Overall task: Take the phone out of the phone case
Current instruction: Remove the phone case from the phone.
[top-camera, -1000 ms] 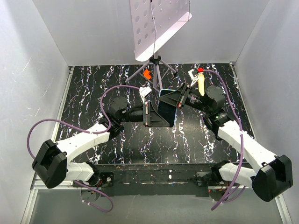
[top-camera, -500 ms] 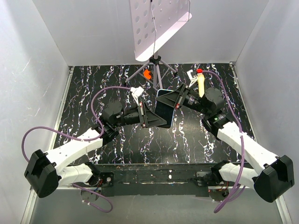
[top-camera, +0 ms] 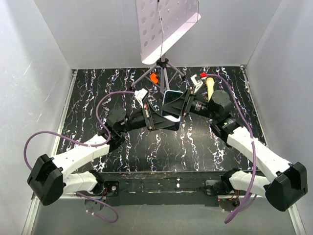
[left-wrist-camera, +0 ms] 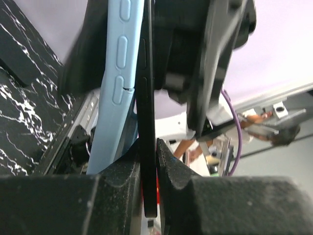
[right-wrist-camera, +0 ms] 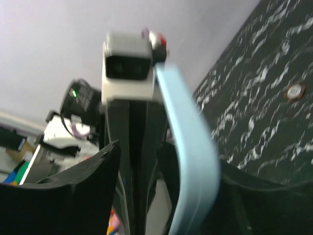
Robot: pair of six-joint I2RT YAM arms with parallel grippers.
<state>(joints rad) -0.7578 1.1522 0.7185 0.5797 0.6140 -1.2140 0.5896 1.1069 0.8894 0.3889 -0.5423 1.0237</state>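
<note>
The phone goes left in the top view and gets lowered to the table next, and my left gripper will release it on the empty tabletop near the left side (top-camera: 98, 96).
Both grippers meet above the middle of the black marbled table. The phone (top-camera: 168, 118), a slim dark slab, is held on edge. My left gripper (top-camera: 157, 119) is shut on the phone's thin lower edge (left-wrist-camera: 148, 161). The light blue phone case (left-wrist-camera: 117, 73) bows away from the phone's left side, its button bumps showing. In the right wrist view the phone case (right-wrist-camera: 188, 147) curves between the jaws of my right gripper (right-wrist-camera: 168, 156), close to the right finger, with the dark phone (right-wrist-camera: 137, 161) to its left. My right gripper (top-camera: 180, 105) stands with its jaws apart. In the top view only a pale blue rim of the case (top-camera: 167, 96) shows.
A tripod (top-camera: 164, 73) carrying a perforated white board (top-camera: 166, 29) stands at the back centre, just behind the grippers. An orange piece (top-camera: 154, 78) lies by its legs. A small round disc (right-wrist-camera: 294, 91) lies on the table. White walls enclose three sides.
My left gripper has closed onto the phone's edge. The right gripper's jaws have widened. Both grippers and the phone have shifted slightly to the left, and the case now bows off the phone.
</note>
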